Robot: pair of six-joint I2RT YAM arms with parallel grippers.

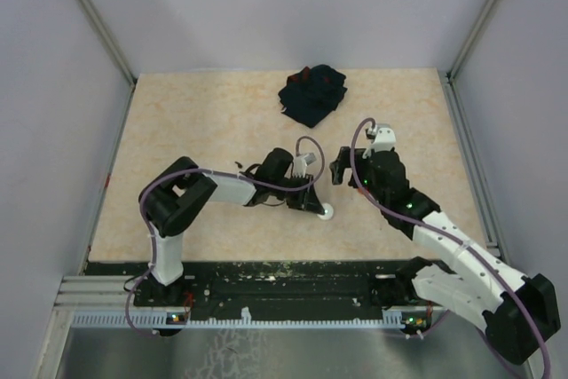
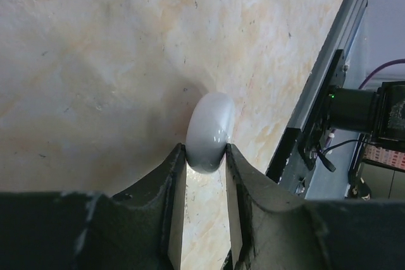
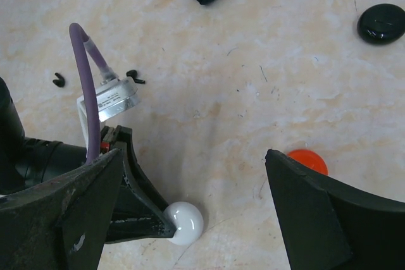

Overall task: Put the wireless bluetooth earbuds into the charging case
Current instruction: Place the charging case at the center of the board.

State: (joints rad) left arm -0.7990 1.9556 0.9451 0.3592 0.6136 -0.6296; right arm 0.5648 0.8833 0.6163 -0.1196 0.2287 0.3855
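My right gripper should next go outward and toward the right in the wrist view, then down over the black round case (image 3: pixel 381 23), which lies beyond my open fingertips.
A white round charging case (image 2: pixel 209 132) lies closed on the marble table. My left gripper (image 2: pixel 205 151) is shut on it, both fingertips pressing its sides; the same case (image 3: pixel 183 222) shows at that gripper's tip in the right wrist view, and from above it (image 1: pixel 328 212) sits just right of the left gripper (image 1: pixel 314 201). My right gripper (image 3: pixel 195 156) hangs wide open above the table, holding nothing, a short way right of the case (image 1: pixel 342 169). Two tiny black pieces (image 3: pixel 134 78), possibly earbuds, lie beside the left wrist.
An orange-red round case (image 3: pixel 308 160) peeks out behind my right finger. A black round case (image 3: pixel 381 23) lies farther off. A dark navy cloth (image 1: pixel 312 93) is bunched at the back of the table. The black base rail (image 2: pixel 316 93) runs along the front edge of the table.
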